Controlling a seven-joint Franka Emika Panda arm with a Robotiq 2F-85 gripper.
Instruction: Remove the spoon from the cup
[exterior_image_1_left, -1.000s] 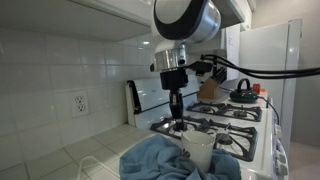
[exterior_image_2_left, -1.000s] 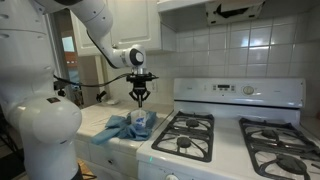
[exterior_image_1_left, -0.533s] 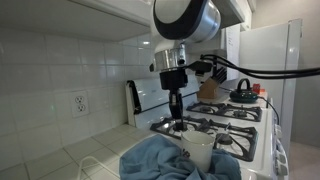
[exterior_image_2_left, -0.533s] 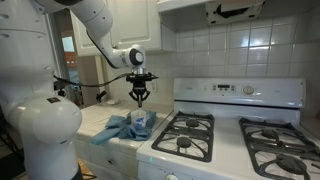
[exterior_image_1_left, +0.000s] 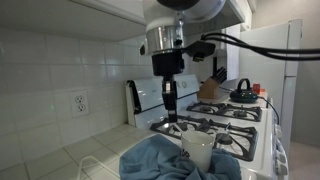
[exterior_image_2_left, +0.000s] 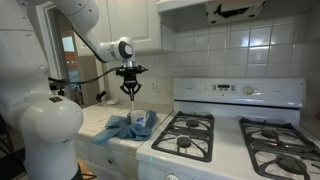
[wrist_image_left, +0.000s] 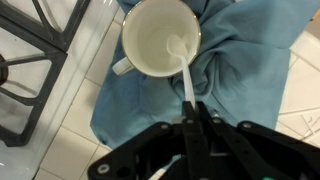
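My gripper goes across rightward in the wrist view next, then down to blue cloth (wrist_image_left: 240, 70) beside the cup to release, as the spoon's bowl is over the cup's opening.
The white cup (wrist_image_left: 158, 38) stands upright on a blue cloth (wrist_image_left: 240, 70); it also shows in both exterior views (exterior_image_1_left: 199, 151) (exterior_image_2_left: 140, 120). My gripper (wrist_image_left: 190, 112) is shut on the thin handle of the pale spoon (wrist_image_left: 180, 58). In the wrist view the spoon's bowl lies over the cup's opening. In both exterior views the gripper (exterior_image_1_left: 170, 108) (exterior_image_2_left: 130, 90) hangs above the cup, fingers pointing down. The spoon shows there as a thin white stick between the fingers and the cup.
The cloth lies on a white tiled counter (exterior_image_1_left: 80, 160) beside a white gas stove with black grates (exterior_image_2_left: 185, 130). A dark green kettle with a black handle (exterior_image_1_left: 243, 93) sits beyond the stove. A tiled wall with an outlet (exterior_image_1_left: 78, 102) runs along the counter.
The gripper has risen a little, with the spoon in it, and shifted slightly sideways. The cup and cloth have not moved.
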